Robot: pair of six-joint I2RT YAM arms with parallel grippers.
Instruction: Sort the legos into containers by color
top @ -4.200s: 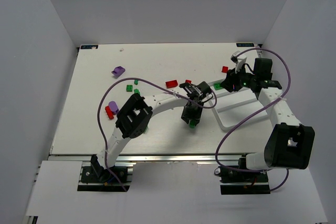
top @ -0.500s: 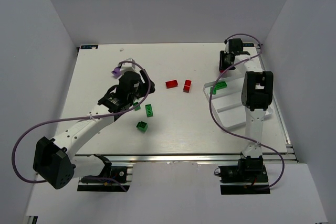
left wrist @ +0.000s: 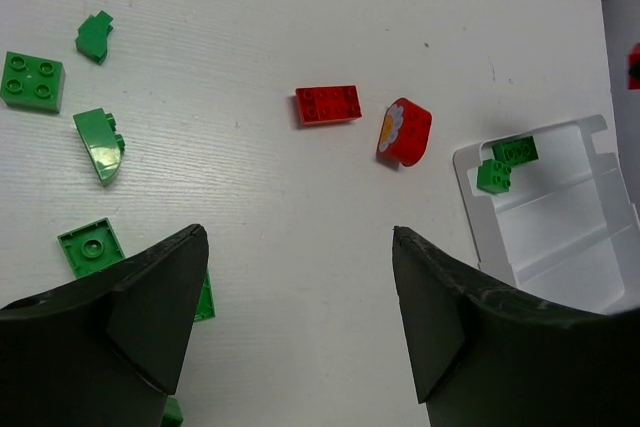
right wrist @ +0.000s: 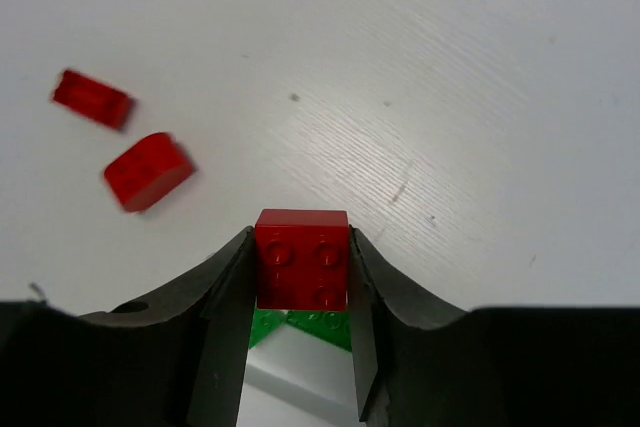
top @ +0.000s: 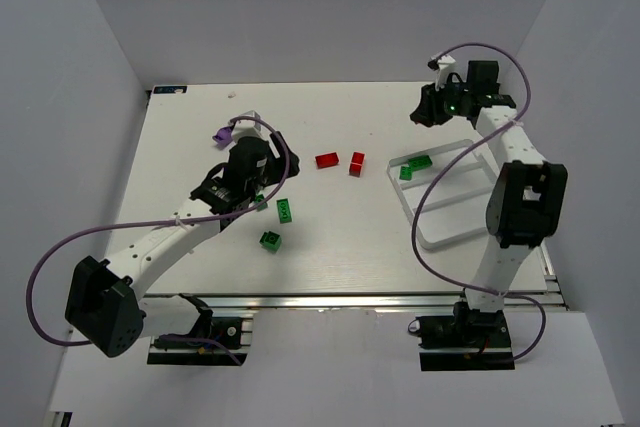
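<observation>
The robot's right gripper should next move back past the green legos and then down to release the red lego separately, because the tray's empty middle section [top: 421, 195] is back of the gripper and below it.
My right gripper [top: 427, 111] hangs over the table's back right, just behind the white tray [top: 425, 244], shut on a red square lego [right wrist: 302, 257]. The tray's far compartment holds two green legos [top: 413, 166]; they show under the held brick [right wrist: 300, 325] in the right wrist view. My left gripper [left wrist: 297, 247] stands open and empty over the left-middle of the table [top: 258, 185]. Green legos lie around it [left wrist: 32, 80] [left wrist: 100, 142] [top: 285, 210] [top: 270, 240]. A red flat lego [left wrist: 328, 104] and a red rounded one [left wrist: 404, 132] lie mid-table. A purple lego [top: 226, 133] sits back left.
White walls close in the table on the left, back and right. Purple cables loop off both arms, one passing close to the purple lego. The tray's two nearer compartments [top: 470, 209] show no bricks in the top view.
</observation>
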